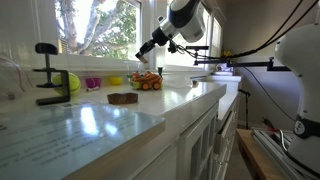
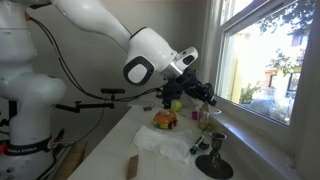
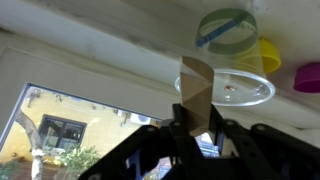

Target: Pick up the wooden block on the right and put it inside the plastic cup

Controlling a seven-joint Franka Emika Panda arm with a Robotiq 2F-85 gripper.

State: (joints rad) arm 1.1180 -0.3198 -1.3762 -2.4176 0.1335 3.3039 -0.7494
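Note:
Next, the gripper brings the block down and toward the right in the wrist view, over the cup's opening (image 3: 234, 88).
In the wrist view my gripper (image 3: 198, 120) is shut on the pale tan wooden block (image 3: 196, 85), which sticks out from between the fingers. The pink plastic cup (image 3: 308, 77) sits at the right edge of that view, apart from the block. In an exterior view my gripper (image 1: 141, 57) is raised above the counter, over the clear plastic cup just behind the orange toy car (image 1: 147, 82). The pink cup (image 1: 92, 84) stands further left near the window. In the exterior view from the other side, my gripper (image 2: 205, 95) hangs above the counter by the window.
A yellow-green ball (image 1: 72, 83) and a black clamp stand (image 1: 48, 78) are beside the cup. A dark brown flat piece (image 1: 122, 98) lies in front of the car. A clear plastic cup shows in the wrist view.

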